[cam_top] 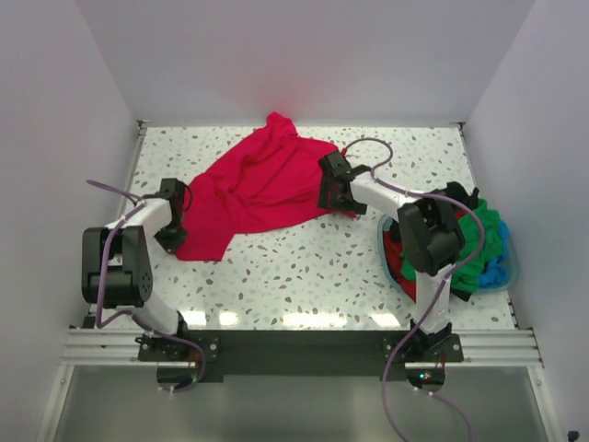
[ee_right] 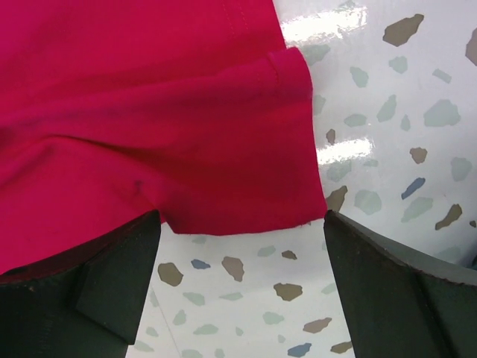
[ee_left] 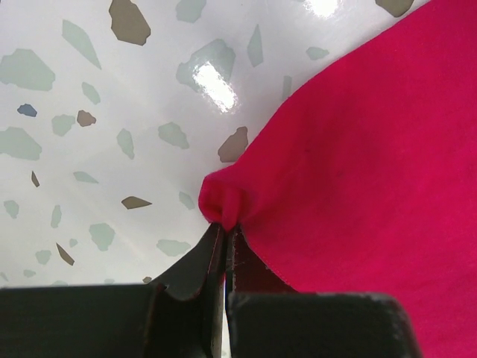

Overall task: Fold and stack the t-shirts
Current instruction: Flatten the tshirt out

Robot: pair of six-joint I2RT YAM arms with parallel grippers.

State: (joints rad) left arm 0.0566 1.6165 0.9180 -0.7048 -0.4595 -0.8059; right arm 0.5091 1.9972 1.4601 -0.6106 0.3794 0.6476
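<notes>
The left gripper is pinching the shirt's opposite edge, so the open right gripper needs to lower its fingers on both sides of the cloth at the shirt's hem (ee_right: 246,216) below it and close.
A crimson-red t-shirt (cam_top: 262,189) lies rumpled across the middle of the speckled table. My left gripper (cam_top: 175,214) is shut on its left edge; the left wrist view shows a pinch of red cloth (ee_left: 220,200) between the closed fingertips. My right gripper (cam_top: 333,198) is open at the shirt's right side; in the right wrist view the shirt's hem (ee_right: 246,216) lies just ahead of the two spread fingers (ee_right: 119,276), which hold nothing. Green, red and black shirts (cam_top: 479,241) are piled in the basket at the right.
A light blue round basket (cam_top: 509,274) stands at the right edge of the table, beside the right arm's base. White walls enclose the table on the left, back and right. The table's front strip (cam_top: 294,276) shows bare speckled surface.
</notes>
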